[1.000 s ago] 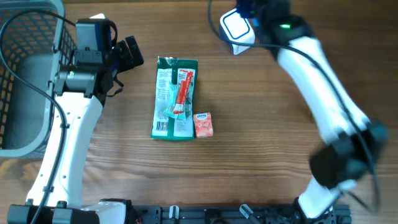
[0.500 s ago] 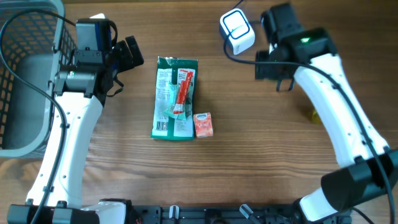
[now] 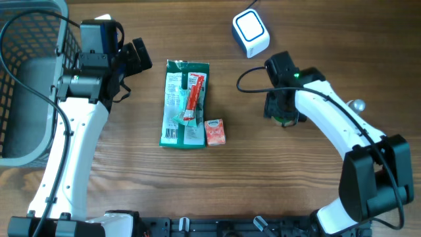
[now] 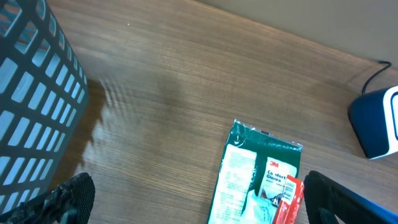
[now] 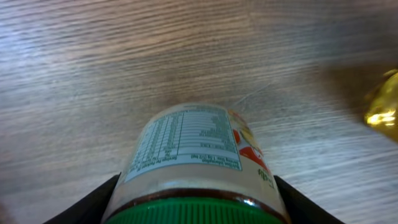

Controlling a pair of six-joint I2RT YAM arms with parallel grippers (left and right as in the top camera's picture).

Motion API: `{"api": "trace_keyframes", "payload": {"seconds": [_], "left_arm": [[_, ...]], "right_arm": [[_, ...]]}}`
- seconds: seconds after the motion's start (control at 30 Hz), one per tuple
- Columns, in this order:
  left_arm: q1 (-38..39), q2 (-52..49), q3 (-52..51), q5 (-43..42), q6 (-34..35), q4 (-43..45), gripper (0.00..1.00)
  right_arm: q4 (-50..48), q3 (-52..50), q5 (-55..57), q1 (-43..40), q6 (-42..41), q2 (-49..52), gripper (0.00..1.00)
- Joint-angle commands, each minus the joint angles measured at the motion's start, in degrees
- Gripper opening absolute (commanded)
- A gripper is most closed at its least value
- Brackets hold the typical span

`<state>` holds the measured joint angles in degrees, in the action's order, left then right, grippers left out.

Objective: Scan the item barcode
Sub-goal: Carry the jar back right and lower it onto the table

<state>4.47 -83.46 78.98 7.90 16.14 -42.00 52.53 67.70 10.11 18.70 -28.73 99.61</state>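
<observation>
The right gripper lowers the jar base next and releases it on the bare tabletop below, since that spot lies clear of the glove pack (image 3: 184,104) and scanner.
A jar (image 5: 193,149) with a green cap and a white nutrition label fills the right wrist view, lying between the two black fingers of my right gripper (image 5: 194,199), which is shut on it. Overhead, my right gripper (image 3: 283,113) hangs low over the table, below and to the right of the white and blue barcode scanner (image 3: 250,33); only a sliver of the jar (image 3: 287,120) shows there. My left gripper (image 3: 136,58) stands open and empty at the upper left, beside the green glove pack (image 3: 184,104).
A red tube (image 3: 194,97) lies on the glove pack, with a small orange packet (image 3: 215,131) beside it. A grey plastic basket (image 3: 26,79) stands at the far left. A small shiny object (image 3: 357,104) sits right of the right arm. A cable (image 3: 248,74) of its own loops along that arm.
The right arm has swung down from beside the scanner to the middle right of the table, carrying the jar. The left arm has not moved.
</observation>
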Motion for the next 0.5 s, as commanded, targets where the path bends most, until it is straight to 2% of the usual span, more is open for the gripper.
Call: {"api": "trace_keyframes", "payload": {"seconds": [0.0,0.27,0.47], "left_arm": [[-0.2,0.2,0.7,0.5,-0.9,0.1,1.0],[-0.2,0.2,0.7,0.5,-0.9,0.1,1.0],[-0.2,0.2,0.7,0.5,-0.9,0.1,1.0]], "right_arm": [[-3.0,-2.5,-0.2,0.0,-2.9,-0.3,0.08],[-5.3,-4.5,-1.6,0.0,-2.8,-0.2,0.09],[-5.3,-4.6,-1.6,0.0,-2.8,-0.2,0.17]]}}
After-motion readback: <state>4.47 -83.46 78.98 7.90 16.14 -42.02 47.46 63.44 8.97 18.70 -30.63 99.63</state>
